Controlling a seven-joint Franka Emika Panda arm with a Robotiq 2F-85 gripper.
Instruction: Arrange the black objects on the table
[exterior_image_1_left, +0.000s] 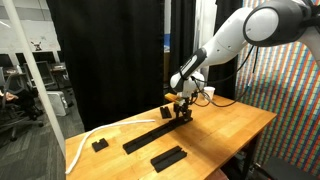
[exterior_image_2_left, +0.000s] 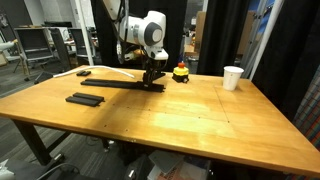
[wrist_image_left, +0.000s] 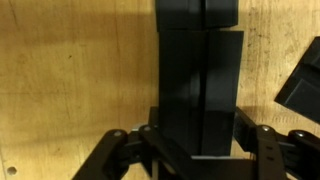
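My gripper slides the black block along the tabletop against the end of the long black slab next and releases it, since a seam still shows between them.
My gripper (wrist_image_left: 197, 150) is down at the table (exterior_image_2_left: 180, 120), shut on a black block (wrist_image_left: 200, 90) that fills the space between its fingers. That block lies in line with the end of a long black slab (exterior_image_1_left: 150, 135), which also shows in an exterior view (exterior_image_2_left: 115, 84). Another black block (wrist_image_left: 300, 85) lies just beside the gripper. A separate black slab (exterior_image_1_left: 168, 158) lies nearer the table's edge and also shows in an exterior view (exterior_image_2_left: 85, 98). A small black block (exterior_image_1_left: 100, 144) sits at the far end in both exterior views (exterior_image_2_left: 83, 72).
A small red-orange-topped object (exterior_image_2_left: 180, 72) stands close to the gripper. A white cup (exterior_image_2_left: 233, 77) stands further along the table. A white cable (exterior_image_1_left: 85, 140) runs over the table's end. Black curtains hang behind.
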